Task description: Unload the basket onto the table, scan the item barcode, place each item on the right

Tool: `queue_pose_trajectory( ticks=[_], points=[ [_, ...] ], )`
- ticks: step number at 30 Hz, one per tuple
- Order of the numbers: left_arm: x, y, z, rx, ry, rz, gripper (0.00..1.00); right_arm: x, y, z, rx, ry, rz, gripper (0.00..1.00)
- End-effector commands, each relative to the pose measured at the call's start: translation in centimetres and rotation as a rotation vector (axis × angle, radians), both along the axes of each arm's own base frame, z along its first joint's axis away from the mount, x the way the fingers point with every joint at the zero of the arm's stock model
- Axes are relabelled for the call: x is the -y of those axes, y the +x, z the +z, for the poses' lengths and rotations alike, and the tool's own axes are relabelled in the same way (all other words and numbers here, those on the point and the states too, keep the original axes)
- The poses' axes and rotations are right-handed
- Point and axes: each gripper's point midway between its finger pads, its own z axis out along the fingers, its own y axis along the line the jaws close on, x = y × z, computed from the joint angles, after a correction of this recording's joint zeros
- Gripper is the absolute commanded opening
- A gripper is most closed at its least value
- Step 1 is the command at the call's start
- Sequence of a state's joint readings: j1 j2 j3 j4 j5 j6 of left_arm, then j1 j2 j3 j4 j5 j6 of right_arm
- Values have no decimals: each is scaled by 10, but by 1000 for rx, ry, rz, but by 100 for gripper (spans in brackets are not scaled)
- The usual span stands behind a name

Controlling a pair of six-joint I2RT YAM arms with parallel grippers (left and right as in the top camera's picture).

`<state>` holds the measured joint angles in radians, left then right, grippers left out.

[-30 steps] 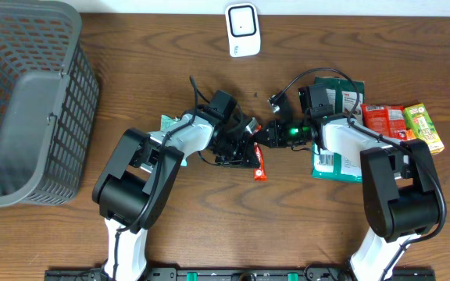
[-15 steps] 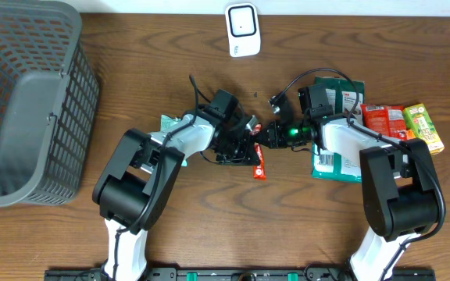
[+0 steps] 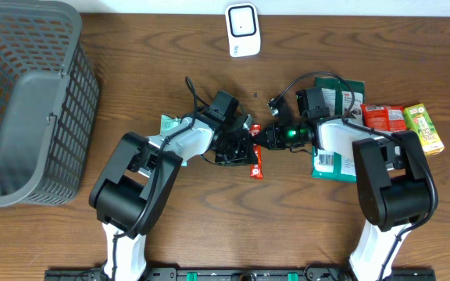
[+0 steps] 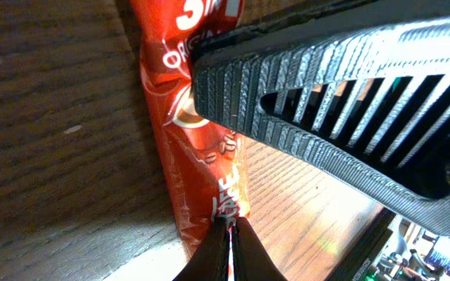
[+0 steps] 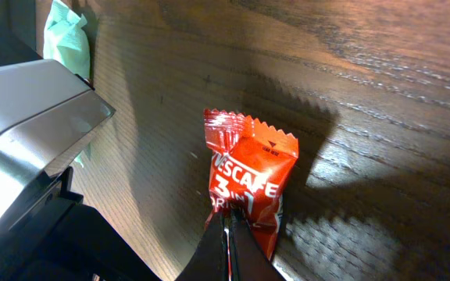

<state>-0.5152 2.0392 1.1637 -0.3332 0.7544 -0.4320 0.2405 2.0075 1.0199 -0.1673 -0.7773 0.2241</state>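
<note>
My left gripper rises off the sachet toward the mint-green packet (image 3: 169, 124) next and opens above it, as that packet lies to its left in the overhead view.
A red Nescafe 3-in-1 sachet (image 3: 257, 162) hangs between my two grippers just above the middle of the table. The left gripper (image 3: 245, 153) is shut near one end; in the left wrist view its tips (image 4: 229, 228) meet the sachet (image 4: 201, 156) at the "Nescafe" print. My right gripper (image 3: 266, 141) is shut on the other end, and in the right wrist view its tips (image 5: 226, 224) clamp the sachet (image 5: 252, 183) below the "3in1" print. A barcode shows on the dark green pouch in the overhead view. A white scanner (image 3: 242, 30) stands at the table's far edge.
A grey mesh basket (image 3: 22, 101) fills the far left. A dark green pouch (image 3: 334, 160), a red packet (image 3: 385, 119) and a yellow-green carton (image 3: 424, 126) lie at the right. A mint-green packet (image 3: 170, 122) lies under the left arm.
Both grippers and the sachet have shifted slightly to the left. Both grips have stayed shut.
</note>
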Motion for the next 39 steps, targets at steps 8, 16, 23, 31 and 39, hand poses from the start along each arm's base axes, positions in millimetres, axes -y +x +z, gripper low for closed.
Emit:
queue_pose_trajectory(
  ticks=[8,16,23,31,39],
  points=[
    [-37,-10,-48,-31,209,53,7,12,28,1,86,-45,-80,1],
    [-44,-9,-52,-22,255,62,7,25,34,-17,114,-211,-139,1],
    [-43,-14,-47,-37,262,61,7,23,36,-19,134,-252,-149,1],
    [-34,5,17,112,179,81,15,20,54,2,201,-232,-156,1],
    [-49,16,81,289,197,139,21,15,61,68,294,-194,-152,1]
  ],
)
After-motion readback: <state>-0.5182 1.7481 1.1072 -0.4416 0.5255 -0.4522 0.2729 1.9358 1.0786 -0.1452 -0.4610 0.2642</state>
